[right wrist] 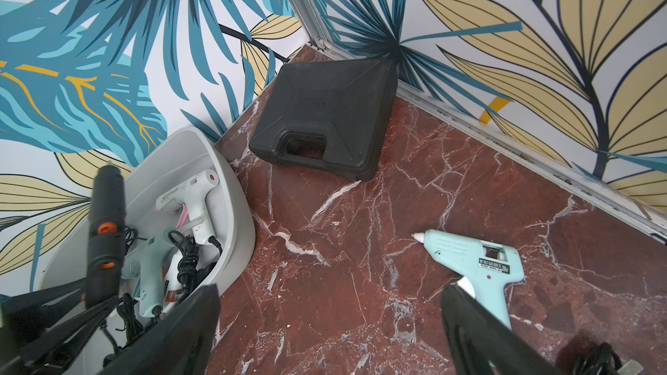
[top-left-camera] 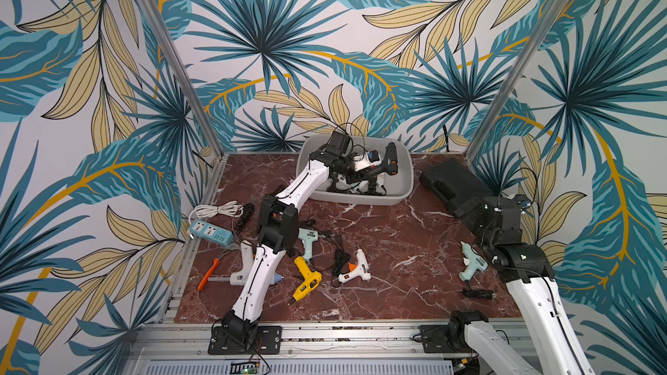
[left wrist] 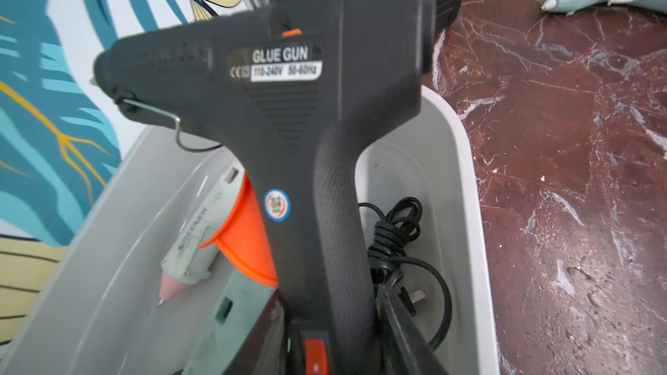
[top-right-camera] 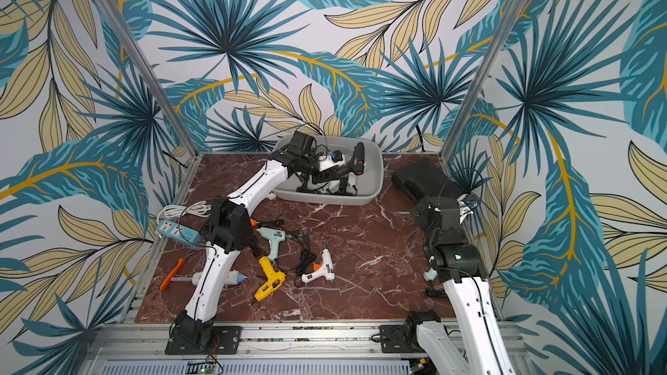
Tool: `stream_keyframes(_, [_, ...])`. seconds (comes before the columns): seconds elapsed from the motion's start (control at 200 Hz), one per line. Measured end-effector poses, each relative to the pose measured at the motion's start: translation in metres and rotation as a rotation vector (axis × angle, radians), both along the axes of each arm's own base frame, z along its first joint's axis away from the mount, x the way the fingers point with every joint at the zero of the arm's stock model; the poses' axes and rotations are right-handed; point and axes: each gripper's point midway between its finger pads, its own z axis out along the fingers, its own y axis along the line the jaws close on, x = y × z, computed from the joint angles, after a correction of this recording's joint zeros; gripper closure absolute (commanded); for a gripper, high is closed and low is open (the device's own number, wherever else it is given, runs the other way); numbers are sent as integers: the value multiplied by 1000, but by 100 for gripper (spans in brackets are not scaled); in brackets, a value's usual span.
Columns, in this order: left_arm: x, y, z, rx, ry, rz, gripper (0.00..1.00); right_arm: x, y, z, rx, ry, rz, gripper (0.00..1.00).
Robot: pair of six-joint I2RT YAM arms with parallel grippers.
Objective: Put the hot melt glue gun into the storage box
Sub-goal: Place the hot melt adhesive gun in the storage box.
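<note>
I will next move my left gripper down into the tub's end by the black case (top-left-camera: 396,182) (left wrist: 394,170) and let go of the black glue gun, because the tub's bare bottom shows there beside the coiled cord.
A black hot melt glue gun (left wrist: 288,102) with an orange trigger hangs with its nose towards the back wall over the storage box (left wrist: 465,211), a light grey tub. My left gripper (left wrist: 335,319) is shut on its handle. Both top views show the gun (top-left-camera: 389,158) (top-right-camera: 357,158) above the tub's (top-left-camera: 404,189) (top-right-camera: 375,189) right half. Several other glue guns and coiled cords lie inside. My right gripper (right wrist: 330,319) stands open over bare marble, beside a mint glue gun (right wrist: 476,265) (top-left-camera: 471,261) that touches neither finger.
On the table in front lie a yellow glue gun (top-left-camera: 306,279), a white one (top-left-camera: 355,268), a mint one (top-left-camera: 306,241) and a large white one (top-left-camera: 242,265). At the left are orange pliers (top-left-camera: 209,272) and a power strip (top-left-camera: 211,232). A black case (right wrist: 325,117) sits at the back right.
</note>
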Motion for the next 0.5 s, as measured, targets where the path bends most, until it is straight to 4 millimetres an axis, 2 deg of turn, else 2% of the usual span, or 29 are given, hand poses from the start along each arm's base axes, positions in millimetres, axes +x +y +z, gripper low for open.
stream_keyframes(0.12, [2,-6,-30,75,-7,25,100,0,1,0,1,2,7,0])
stream_keyframes(0.27, [5,-14,-57,146,-29,46,100,-1,2,1,2,-1,13,1])
stream_keyframes(0.496, [12,-21,-58,225,-150,59,100,0,5,0,10,1,31,1])
